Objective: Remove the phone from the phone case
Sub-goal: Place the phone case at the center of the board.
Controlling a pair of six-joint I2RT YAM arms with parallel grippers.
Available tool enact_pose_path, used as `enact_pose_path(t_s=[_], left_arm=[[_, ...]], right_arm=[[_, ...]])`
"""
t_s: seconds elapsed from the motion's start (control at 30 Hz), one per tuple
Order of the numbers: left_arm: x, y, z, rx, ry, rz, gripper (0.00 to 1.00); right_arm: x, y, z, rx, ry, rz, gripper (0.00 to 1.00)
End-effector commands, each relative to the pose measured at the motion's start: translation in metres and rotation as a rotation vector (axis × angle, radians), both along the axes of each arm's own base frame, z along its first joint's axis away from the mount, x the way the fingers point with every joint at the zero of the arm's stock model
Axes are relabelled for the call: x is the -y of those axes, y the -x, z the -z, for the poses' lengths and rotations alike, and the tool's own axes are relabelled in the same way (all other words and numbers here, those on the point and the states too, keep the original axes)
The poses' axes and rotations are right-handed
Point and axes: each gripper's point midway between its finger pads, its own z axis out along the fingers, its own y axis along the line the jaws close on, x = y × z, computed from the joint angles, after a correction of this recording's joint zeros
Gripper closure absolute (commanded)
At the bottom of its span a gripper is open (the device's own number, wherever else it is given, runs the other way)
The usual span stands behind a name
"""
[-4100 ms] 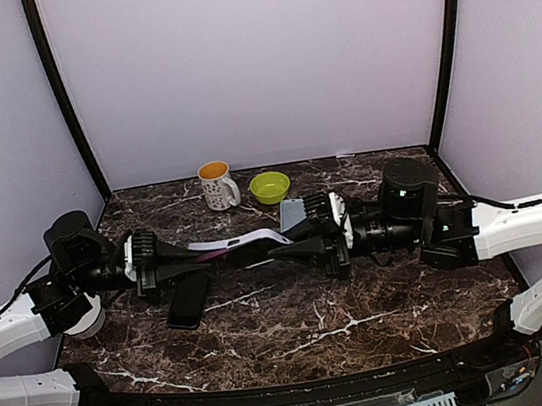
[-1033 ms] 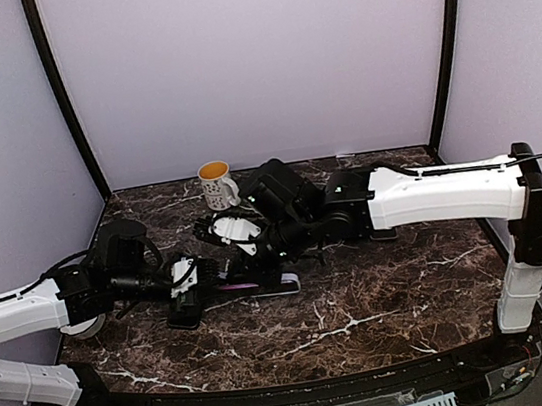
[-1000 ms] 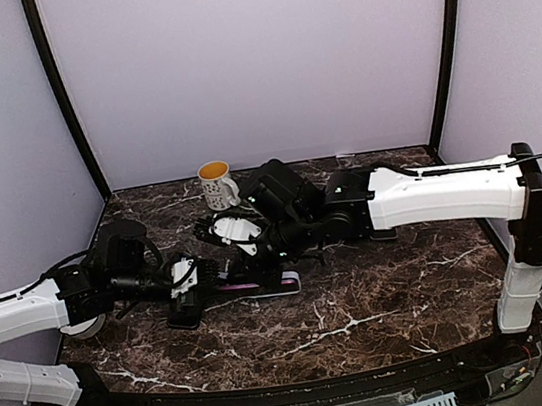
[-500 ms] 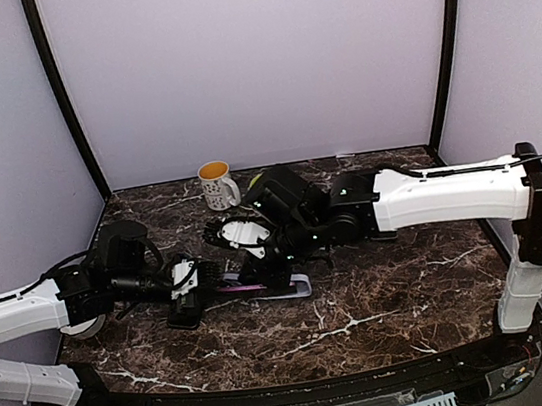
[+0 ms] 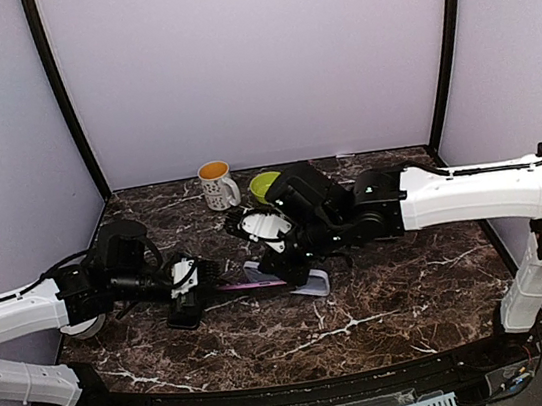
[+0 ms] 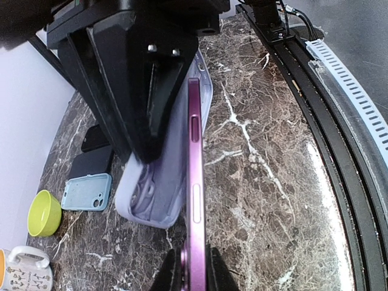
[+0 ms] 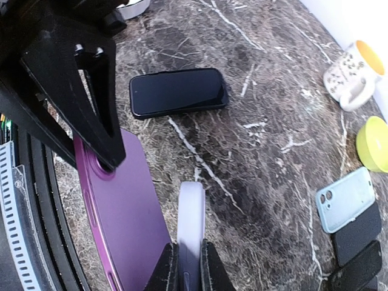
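The lavender case in my right gripper goes past the dark cases and down next, as the marble beyond lies to the gripper's right in the top view.
A purple phone (image 5: 242,284) is held on edge just above the table by my left gripper (image 5: 199,278), which is shut on its left end. In the left wrist view the phone (image 6: 194,182) stands edge-on between the fingers (image 6: 170,273). My right gripper (image 5: 298,263) is shut on a lavender phone case (image 5: 308,284), which sits beside the phone's right end, off it. In the right wrist view the case (image 7: 191,215) is edge-on between the fingers (image 7: 167,270), with the phone's purple back (image 7: 121,209) to its left. The empty case (image 6: 157,182) also shows in the left wrist view.
A black phone (image 7: 177,91) lies on the marble under the left arm. A spotted mug (image 5: 216,184) and a green bowl (image 5: 264,185) stand at the back. A light blue case (image 7: 345,199) and dark cases (image 7: 357,239) lie behind the right arm.
My right gripper has moved to the right with the lavender case, drawing it off the phone. My left gripper has lowered the phone.
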Motion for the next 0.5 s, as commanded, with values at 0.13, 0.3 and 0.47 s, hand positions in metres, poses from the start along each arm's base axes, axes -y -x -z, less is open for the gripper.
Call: enact_pose_path(t_s=[0.13, 0.3, 0.47], left_arm=[[0.009, -0.005, -0.047, 0.101, 0.111, 0.016, 1.0], [0.008, -0.004, -0.049, 0.103, 0.117, 0.018, 1.0], [0.008, -0.003, -0.051, 0.102, 0.121, 0.022, 1.0]], right_arm=[[0.032, -0.05, -0.035, 0.091, -0.09, 0.246, 1.0], [0.063, -0.088, -0.038, 0.089, -0.135, 0.417, 1.0], [0.122, -0.136, -0.045, 0.099, -0.216, 0.658, 1.0]])
